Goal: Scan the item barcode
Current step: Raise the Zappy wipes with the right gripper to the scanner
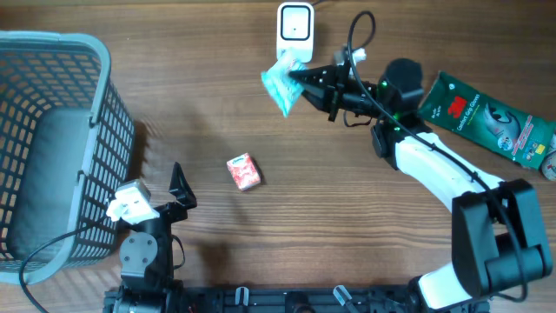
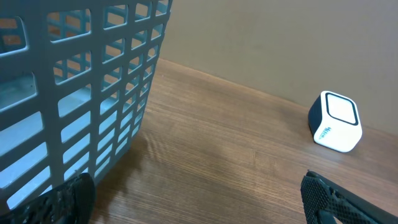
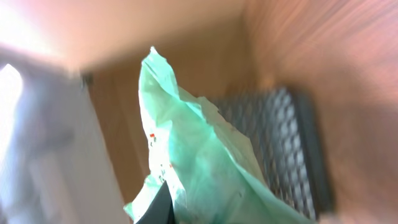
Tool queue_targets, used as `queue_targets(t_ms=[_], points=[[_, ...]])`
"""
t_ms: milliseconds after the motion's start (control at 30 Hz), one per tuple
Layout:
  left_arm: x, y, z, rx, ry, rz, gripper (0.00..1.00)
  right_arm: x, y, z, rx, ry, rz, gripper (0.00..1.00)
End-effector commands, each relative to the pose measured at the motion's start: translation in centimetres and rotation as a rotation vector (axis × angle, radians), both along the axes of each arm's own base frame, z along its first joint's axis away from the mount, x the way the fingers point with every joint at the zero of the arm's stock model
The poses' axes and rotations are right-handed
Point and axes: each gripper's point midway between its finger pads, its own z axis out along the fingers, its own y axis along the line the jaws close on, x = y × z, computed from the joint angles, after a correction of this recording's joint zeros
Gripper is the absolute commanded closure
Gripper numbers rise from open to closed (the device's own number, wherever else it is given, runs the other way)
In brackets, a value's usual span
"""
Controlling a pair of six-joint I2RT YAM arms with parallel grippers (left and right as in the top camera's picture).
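My right gripper has the green glove packet (image 1: 499, 119) to its right in the overhead view. It needs to reach outward over the scanner (image 1: 295, 28) first, then cross over and release on that packet.
The white barcode scanner (image 1: 295, 28) stands at the table's far edge, and shows too in the left wrist view (image 2: 336, 122). My right gripper (image 1: 296, 80) is shut on a pale teal packet (image 1: 281, 83), holding it just in front of the scanner. In the right wrist view the crumpled packet (image 3: 205, 162) fills the middle above a dark finger (image 3: 163, 208), with the basket a blurred grey mass behind it. My left gripper (image 1: 179, 186) rests near the front beside the basket, its fingers (image 2: 69, 200) wide apart and nothing between them.
A grey mesh basket (image 1: 97, 130) takes up the left side, close to my left arm (image 2: 81, 81). A small red box (image 1: 244, 171) lies mid-table. A green glove packet (image 1: 486, 115) lies at the right edge beyond my right arm.
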Motion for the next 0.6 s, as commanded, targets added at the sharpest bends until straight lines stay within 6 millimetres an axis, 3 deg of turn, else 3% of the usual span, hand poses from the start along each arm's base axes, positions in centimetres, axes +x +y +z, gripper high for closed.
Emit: queue_targets(t_ms=[0, 100, 200, 300, 400, 567], points=[[-0.1, 0.4, 0.1, -0.003, -0.008, 0.02, 0.0, 6.7, -5.7, -2.9, -0.213, -0.05, -0.528, 0.95], [-0.1, 0.4, 0.1, -0.003, -0.008, 0.02, 0.0, 8.4, -9.0, -2.8, -0.257, -0.062, -0.758, 0.95], [-0.1, 0.4, 0.1, -0.003, -0.007, 0.02, 0.0, 9.2, -11.1, -3.4, -0.327, -0.074, -0.896, 0.95], [-0.1, 0.4, 0.1, -0.003, -0.008, 0.02, 0.0, 12.0, -9.8, -4.2, -0.411, -0.135, -0.856, 0.95], [-0.1, 0.4, 0.1, -0.003, -0.007, 0.02, 0.0, 16.2, -8.0, -6.1, -0.469, -0.07, -0.823, 0.95], [-0.1, 0.4, 0.1, -0.003, -0.008, 0.02, 0.0, 21.4, -6.5, -8.1, -0.5, -0.036, -0.82, 0.95]])
